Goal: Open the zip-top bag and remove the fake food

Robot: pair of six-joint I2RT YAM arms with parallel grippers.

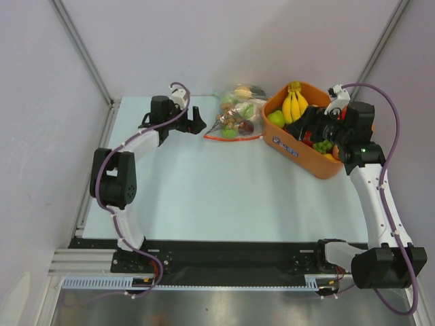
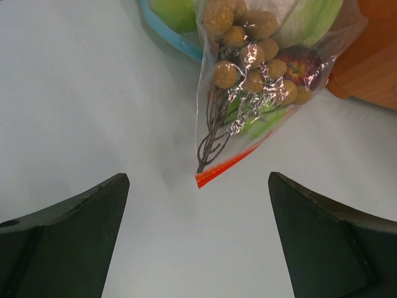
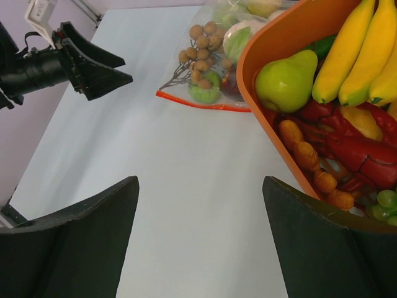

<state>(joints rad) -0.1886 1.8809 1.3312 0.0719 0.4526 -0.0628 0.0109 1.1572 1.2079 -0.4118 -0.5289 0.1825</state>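
I will next move my left gripper down and to the right in the top view onto the zip's twig-side corner (image 1: 206,136) (image 2: 201,176), because that corner points between the gripper's open fingers.
The zip-top bag (image 1: 234,121) lies on the white table at the back, its orange-red zip strip (image 1: 234,138) along the near side. Inside is the fake food (image 2: 248,56): a twig of brown balls, green pieces, a maroon one (image 2: 305,62). My left gripper (image 1: 196,122) stands open just left of the bag. In the left wrist view the strip's corner (image 2: 214,171) lies between the open fingers (image 2: 68,236) without touching them. My right gripper (image 1: 304,128) hangs open above the orange basket's left side, and nothing lies between its fingertips (image 3: 200,180). From there the bag (image 3: 211,62) is seen ahead.
An orange basket (image 1: 319,166) at the back right holds yellow bananas (image 1: 293,102), a green pear (image 3: 285,81), a red lobster (image 3: 360,146) and other toy food. A second clear bag (image 1: 243,92) lies behind the zip-top bag. Walls close in the table's left, back and right.
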